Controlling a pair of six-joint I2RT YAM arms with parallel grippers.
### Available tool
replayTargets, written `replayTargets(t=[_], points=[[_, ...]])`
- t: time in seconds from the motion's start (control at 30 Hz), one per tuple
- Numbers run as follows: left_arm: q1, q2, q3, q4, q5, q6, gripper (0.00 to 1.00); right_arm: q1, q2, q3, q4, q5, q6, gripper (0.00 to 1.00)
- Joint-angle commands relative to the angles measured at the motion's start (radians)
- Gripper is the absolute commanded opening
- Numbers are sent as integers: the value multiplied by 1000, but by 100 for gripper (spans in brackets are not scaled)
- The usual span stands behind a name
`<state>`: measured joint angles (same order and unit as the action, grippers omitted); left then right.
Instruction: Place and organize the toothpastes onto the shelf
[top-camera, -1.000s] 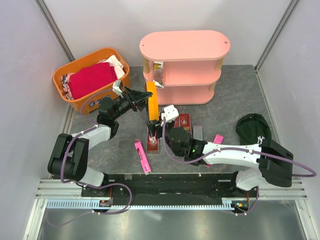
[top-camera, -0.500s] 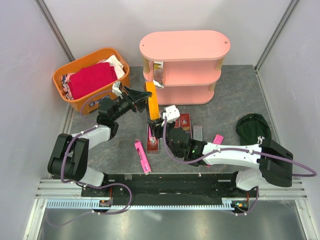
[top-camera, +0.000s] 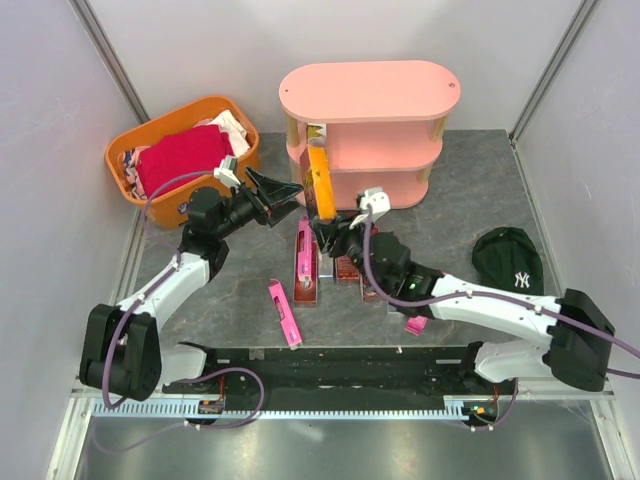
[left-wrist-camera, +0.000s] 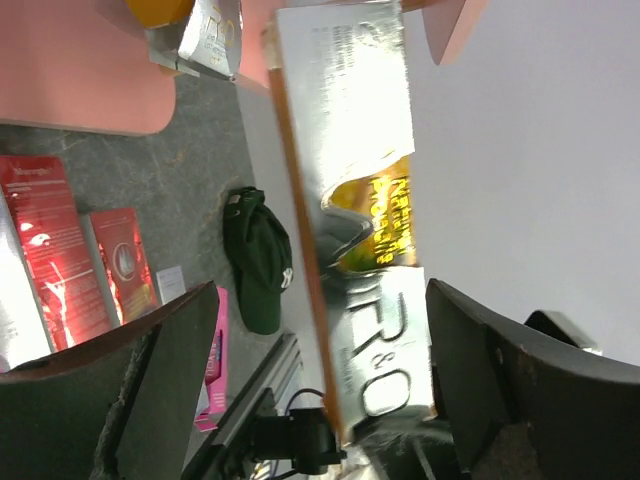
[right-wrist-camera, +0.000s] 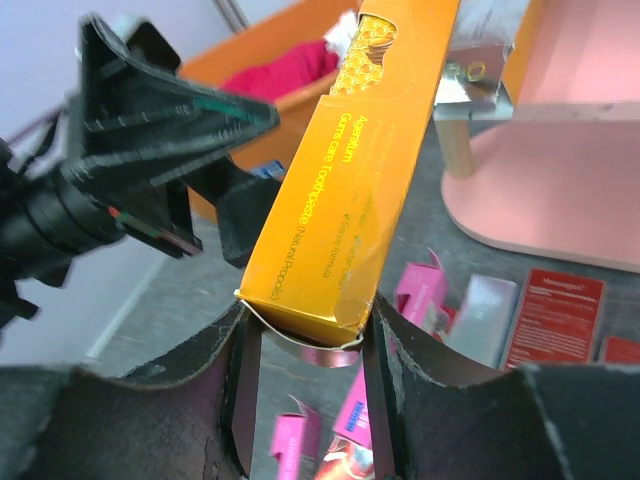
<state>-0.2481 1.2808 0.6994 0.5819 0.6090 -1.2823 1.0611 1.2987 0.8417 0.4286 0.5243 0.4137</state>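
Observation:
The carton in my right gripper needs to move outward next, turn on the way, and be released on the bare shelf board (top-camera: 346, 150) (right-wrist-camera: 560, 70) beside the silver carton, because that board lies outward.
A yellow-gold toothpaste carton (top-camera: 320, 178) stands nearly upright just in front of the left end of the pink shelf (top-camera: 370, 90). My right gripper (top-camera: 325, 228) is shut on its lower end; in the right wrist view the fingers (right-wrist-camera: 240, 380) clamp the carton (right-wrist-camera: 370, 170). My left gripper (top-camera: 290, 197) is open to the carton's left. In the left wrist view the carton's silver face (left-wrist-camera: 350, 150) lies between the wide-apart jaws. A silver carton (left-wrist-camera: 205, 35) sits on the shelf. Pink (top-camera: 285, 312) and dark red (top-camera: 345, 268) cartons lie on the table.
An orange basket (top-camera: 180, 160) with a red cloth stands at the back left, close behind my left arm. A dark cap (top-camera: 510, 258) lies at the right. Another pink carton (top-camera: 415, 323) lies under my right arm.
The yellow-gold carton has moved up and toward the shelf's left end with my right gripper. My right arm has stretched forward, and the cap is now uncovered.

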Motion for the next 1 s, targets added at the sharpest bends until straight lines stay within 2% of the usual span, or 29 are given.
replayTargets(t=[0.0,0.2,0.47,0.67,0.97], points=[[9,-83,64,-211,-74,198,91,-76,-114,-29,61,-159,133,9],[20,-115,81,-293,-106,255,91,-197,-180,-69,84,-314,244,9],[29,-98,77,-295,-94,262,91,-396,-174,-150,225,-521,454,8],[30,-98,74,-301,-83,274,91,-515,-110,-168,337,-590,510,8],[33,-103,66,-324,-74,299,91,-564,78,-72,390,-650,547,8]])
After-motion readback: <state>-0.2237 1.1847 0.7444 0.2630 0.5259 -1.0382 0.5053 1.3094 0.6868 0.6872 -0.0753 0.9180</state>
